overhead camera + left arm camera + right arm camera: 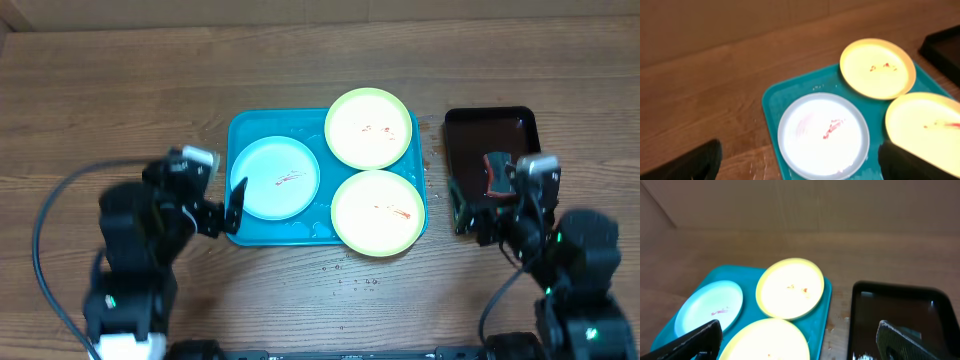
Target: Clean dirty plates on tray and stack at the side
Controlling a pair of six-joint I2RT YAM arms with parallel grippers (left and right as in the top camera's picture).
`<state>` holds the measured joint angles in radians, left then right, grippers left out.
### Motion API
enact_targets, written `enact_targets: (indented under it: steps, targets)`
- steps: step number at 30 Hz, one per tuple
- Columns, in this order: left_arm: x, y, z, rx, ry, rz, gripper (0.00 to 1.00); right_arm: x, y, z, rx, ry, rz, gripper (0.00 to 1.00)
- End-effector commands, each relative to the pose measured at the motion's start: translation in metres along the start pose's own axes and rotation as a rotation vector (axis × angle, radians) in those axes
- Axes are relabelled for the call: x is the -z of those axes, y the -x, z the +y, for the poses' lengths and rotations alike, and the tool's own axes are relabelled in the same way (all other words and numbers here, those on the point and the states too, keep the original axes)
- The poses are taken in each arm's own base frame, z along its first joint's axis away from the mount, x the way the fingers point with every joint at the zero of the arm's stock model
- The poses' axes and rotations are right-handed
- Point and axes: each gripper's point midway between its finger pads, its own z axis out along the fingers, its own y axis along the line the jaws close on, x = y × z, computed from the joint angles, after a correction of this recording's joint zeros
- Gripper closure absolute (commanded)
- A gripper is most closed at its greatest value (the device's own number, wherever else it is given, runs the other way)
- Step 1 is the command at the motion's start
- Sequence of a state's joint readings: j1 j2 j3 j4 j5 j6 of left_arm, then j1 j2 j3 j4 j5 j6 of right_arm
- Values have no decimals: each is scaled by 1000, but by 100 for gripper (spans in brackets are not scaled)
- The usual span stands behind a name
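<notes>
The smeared blue plate is the nearest one. I will move my left gripper outward and down next, onto the blue plate's rim (782, 149) by the tray's edge.
The teal tray (237, 133) lies at the table's middle with three plates on it. The light blue plate (274, 178) sits at its left, with a red smear. One yellow-green plate (369, 128) lies at the far right, another (377, 212) at the near right; both have red smears. My left gripper (232, 206) is open, hovering at the tray's left near edge beside the blue plate (823, 135). My right gripper (462, 212) is open and empty, above the gap between the tray (826, 305) and the black tray (900, 315).
A narrow black tray (490, 135) stands right of the teal tray, with a small red-and-black object (496, 176) at its middle. Water droplets (345, 275) dot the wood in front of the teal tray. A wall runs along the far table edge.
</notes>
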<state>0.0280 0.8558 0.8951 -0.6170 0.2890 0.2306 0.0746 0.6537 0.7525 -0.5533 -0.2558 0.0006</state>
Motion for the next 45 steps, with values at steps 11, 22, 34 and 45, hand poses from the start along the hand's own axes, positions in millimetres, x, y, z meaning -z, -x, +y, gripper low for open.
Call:
enact_targets:
  steps: [11,22,34,45]
  targets:
    - [-28,22,10,313,-65,318,0,-37,31,-10,-156,-14,447,0]
    - [-67,-22,11,441,-75,523,12,-76,5,-12,-221,53,570,4]
    - [-119,-115,25,656,162,887,42,-78,-3,-20,-219,9,601,9]
    - [-165,-144,35,469,149,908,61,-77,-4,-20,-222,8,608,9]
